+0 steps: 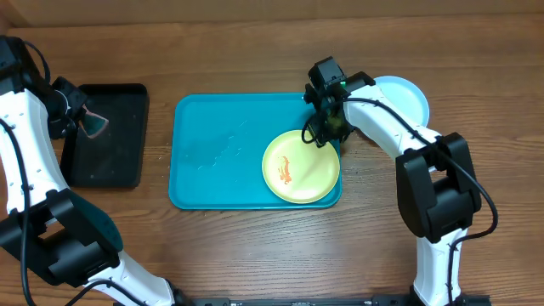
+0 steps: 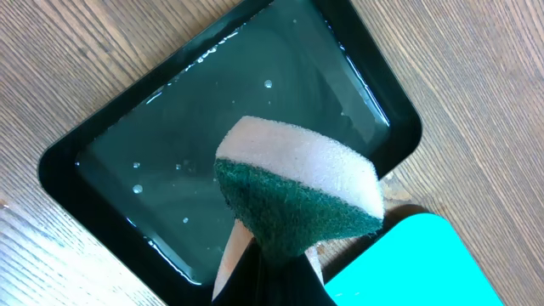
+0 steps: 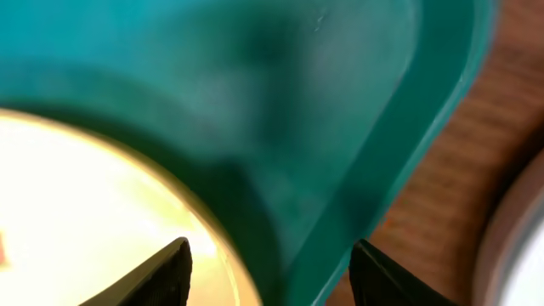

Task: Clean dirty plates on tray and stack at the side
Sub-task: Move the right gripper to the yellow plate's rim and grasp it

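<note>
The yellow-green rimmed plate's rim nearest the tray's end should be between my right gripper's open fingers next. I need to move that gripper down and back, because my fingers still hover by that plate's far rim (image 3: 102, 195).
A yellow-green rimmed plate (image 1: 297, 167) with an orange-red smear lies at the right end of the teal tray (image 1: 212, 149). A light blue plate (image 1: 406, 95) rests on the table right of the tray; the white plate is not visible. My right gripper (image 1: 325, 130) is open, low over the plate's far rim (image 3: 102, 195) and the tray's corner (image 3: 399, 127). My left gripper (image 1: 89, 123) is shut on a green and white sponge (image 2: 297, 191) above the black tray (image 2: 110, 144).
The black tray (image 1: 106, 136) holds shallow water and stands left of the teal tray. The teal tray's left half has wet streaks (image 1: 217, 149). Its corner shows in the left wrist view (image 2: 416, 263). Wooden table all around.
</note>
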You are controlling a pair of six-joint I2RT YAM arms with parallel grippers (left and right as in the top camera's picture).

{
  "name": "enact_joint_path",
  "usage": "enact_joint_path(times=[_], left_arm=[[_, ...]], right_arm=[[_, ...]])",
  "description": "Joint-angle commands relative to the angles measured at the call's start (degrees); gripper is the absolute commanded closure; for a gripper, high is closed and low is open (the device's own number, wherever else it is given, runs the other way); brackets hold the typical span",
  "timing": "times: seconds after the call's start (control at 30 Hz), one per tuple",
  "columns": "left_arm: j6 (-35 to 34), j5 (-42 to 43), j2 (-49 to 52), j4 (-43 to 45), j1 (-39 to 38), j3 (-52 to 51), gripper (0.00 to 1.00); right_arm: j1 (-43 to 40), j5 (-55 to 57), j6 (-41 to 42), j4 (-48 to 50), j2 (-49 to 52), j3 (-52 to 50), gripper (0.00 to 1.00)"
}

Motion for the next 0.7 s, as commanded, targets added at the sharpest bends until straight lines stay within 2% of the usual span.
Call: enact_joint_path(times=[0.0,0.2,0.43,0.67], left_arm=[[0.04,0.83,-0.09,0.39,-0.50,-0.42,0.96],[0.04,0.83,-0.09,0.42,-0.50,-0.42,0.96],[0.04,0.85,-0.09,0.39,-0.50,-0.42,0.96],[0.04,1.27,-0.09,0.42,-0.50,-0.42,0.96]], right_arm=[[-0.22,-4.09,-0.57,-1.42,1.09,-0.20,0.41],[0.11,-4.94,3.58,-4.90,1.09,-0.20,0.46],[0.11,-5.16,4.48,-11.08,1.09,-0.20,0.54],[0.11,-8.26,11.74,-13.11,1.09,-0.22,0.58]])
